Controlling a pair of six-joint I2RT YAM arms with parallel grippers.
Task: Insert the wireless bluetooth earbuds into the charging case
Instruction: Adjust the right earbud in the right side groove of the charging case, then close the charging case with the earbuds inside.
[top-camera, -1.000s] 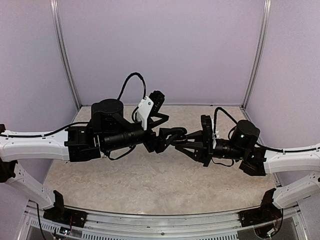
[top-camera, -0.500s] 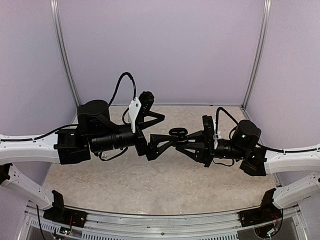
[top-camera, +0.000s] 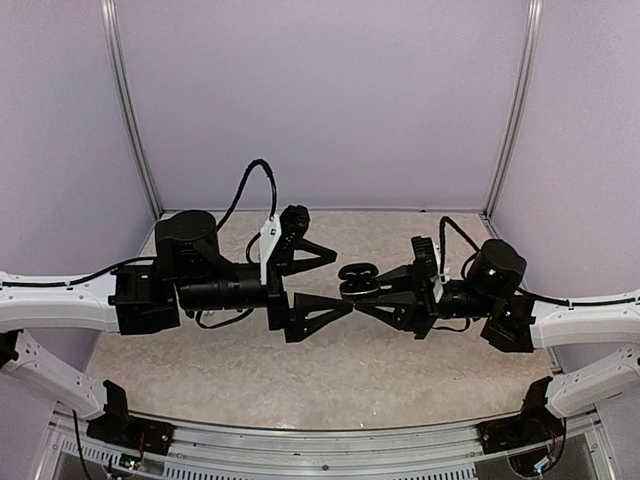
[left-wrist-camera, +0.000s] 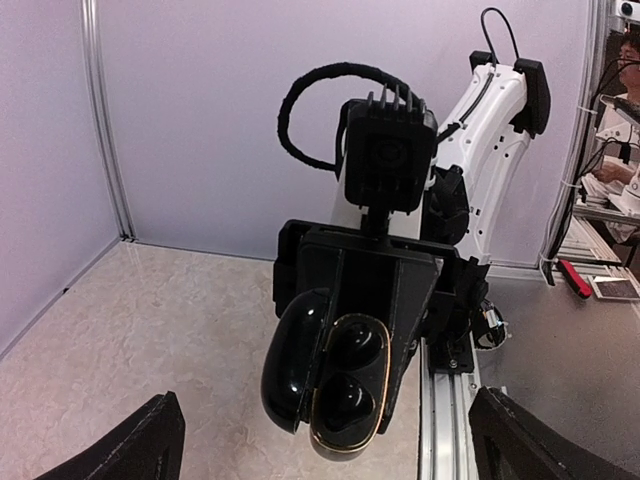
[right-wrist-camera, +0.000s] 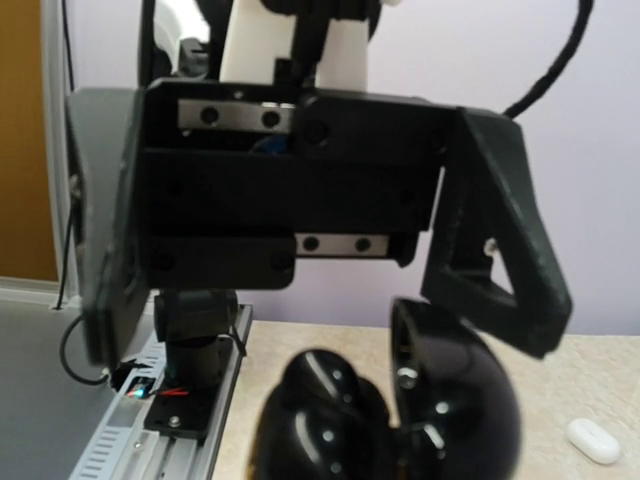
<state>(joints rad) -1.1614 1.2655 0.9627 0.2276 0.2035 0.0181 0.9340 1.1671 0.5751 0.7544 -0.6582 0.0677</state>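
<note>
The robot's right gripper needs to tilt downward next, lower to the bare middle of the tabletop and let go of the case (top-camera: 359, 277), since both earbuds sit in the case's wells.
The charging case (top-camera: 359, 277) is glossy black with its lid open. My right gripper (top-camera: 362, 287) is shut on it and holds it in the air over the middle of the table. In the left wrist view the case (left-wrist-camera: 300, 365) faces the camera with two black earbuds seated in its wells, one upper (left-wrist-camera: 357, 343) and one lower (left-wrist-camera: 344, 401). My left gripper (top-camera: 342, 277) is open wide and empty, its fingertips (top-camera: 335, 252) just left of the case, not touching it. In the right wrist view the case (right-wrist-camera: 340, 420) fills the bottom, blurred, and my own fingers are hidden.
A small white oval piece (right-wrist-camera: 594, 441) lies on the beige table (top-camera: 330, 370) at the right of the right wrist view; I cannot tell what it is. Purple walls close in the table. The left gripper body (right-wrist-camera: 250, 190) looms close in front of the right wrist camera.
My left gripper has drawn back to the left from the case and its jaws have spread wide. The right gripper still holds the case, shifted slightly right.
</note>
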